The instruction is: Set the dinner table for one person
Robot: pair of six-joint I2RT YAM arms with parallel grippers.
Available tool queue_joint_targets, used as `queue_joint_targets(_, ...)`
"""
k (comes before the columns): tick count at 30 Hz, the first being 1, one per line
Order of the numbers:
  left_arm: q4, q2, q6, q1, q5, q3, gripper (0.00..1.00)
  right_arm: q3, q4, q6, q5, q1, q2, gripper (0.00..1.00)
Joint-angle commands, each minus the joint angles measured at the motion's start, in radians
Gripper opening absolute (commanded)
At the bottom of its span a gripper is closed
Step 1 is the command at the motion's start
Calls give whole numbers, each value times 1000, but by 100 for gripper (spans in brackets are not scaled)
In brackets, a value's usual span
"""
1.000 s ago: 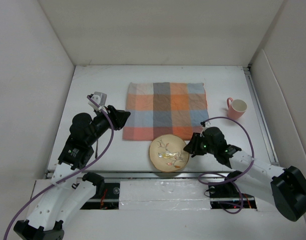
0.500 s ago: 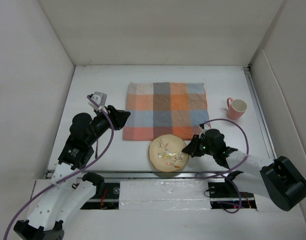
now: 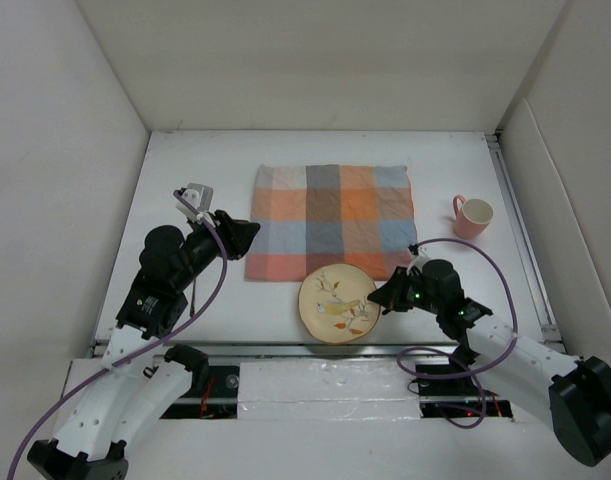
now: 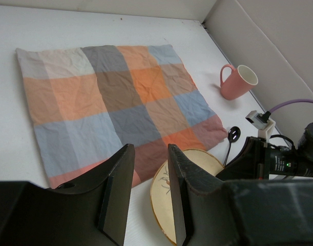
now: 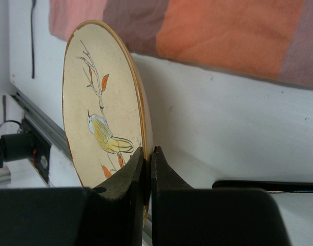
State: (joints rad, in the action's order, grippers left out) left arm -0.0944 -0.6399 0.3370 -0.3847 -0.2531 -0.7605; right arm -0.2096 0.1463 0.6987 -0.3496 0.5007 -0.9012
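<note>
The checked placemat (image 3: pixel 331 220) lies empty, so the robot's right gripper next needs to carry the plate (image 3: pixel 336 304) outward over the middle of that placemat, lower it and release it there.
A cream plate (image 3: pixel 336 304) with a painted bird lies near the front edge of the white dinner table (image 3: pixel 185 170), just below the checked placemat (image 3: pixel 331 220). My right gripper (image 3: pixel 377 298) is shut on the plate's right rim; in the right wrist view the rim (image 5: pixel 143 134) sits pinched between the fingers, lifted off the table. My left gripper (image 3: pixel 247 233) is open and empty, left of the placemat's left edge. The left wrist view shows the plate (image 4: pixel 192 184) and placemat (image 4: pixel 115 102) beyond its fingers. A pink mug (image 3: pixel 473 216) stands at the right.
White walls enclose the table on three sides. A rail (image 3: pixel 520 230) runs along the right edge near the mug. The right arm's purple cable (image 3: pixel 465 250) loops above the table between the plate and the mug.
My right gripper has shifted slightly right and taken the plate's rim; the plate has moved a little and tilted. The left arm has not moved.
</note>
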Motion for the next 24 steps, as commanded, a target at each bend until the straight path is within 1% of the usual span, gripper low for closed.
queue_joint_targets(1, 55, 0, -6, -2, 8, 4, 30, -82, 114, 84, -37, -19, 64, 0)
queue_joint_targets(3, 58, -1, -6, -2, 2, 7, 30, -117, 169, 107, -32, -48, 42, 0)
queue_joint_targets(4, 59, -1, -4, -2, 0, 7, 30, -128, 221, 114, -31, -66, -2, 0)
queue_joint_targets(5, 59, -1, -4, -2, 0, 6, 30, -142, 222, 122, -35, -76, -2, 0)
queue_joint_targets(6, 59, 0, -4, -2, 3, 6, 30, -171, 283, 124, -38, -76, -66, 0)
queue_joint_targets(8, 58, 3, -7, -2, 3, 6, 30, -218, 330, 116, -51, -102, -143, 0)
queue_joint_targets(9, 55, 3, -6, -2, 5, 6, 30, -240, 354, 107, -52, -102, -222, 0)
queue_joint_targets(10, 55, 5, -6, -2, 6, 9, 30, -278, 375, 107, -58, -116, -260, 0)
queue_joint_targets(12, 51, 6, -6, -2, 8, 7, 30, -333, 465, 116, -66, -131, -358, 0)
queue_joint_targets(13, 51, 6, -6, -2, 8, 7, 30, -333, 466, 119, -71, -140, -392, 0)
queue_joint_targets(14, 51, 6, -7, -2, 8, 7, 30, -373, 486, 123, -83, -140, -422, 0)
queue_joint_targets(17, 51, 6, -7, -2, 9, 6, 30, -440, 593, 151, -107, -162, -537, 0)
queue_joint_targets(24, 50, 12, -7, -2, 6, 6, 30, -588, 642, 180, -98, -183, -737, 0)
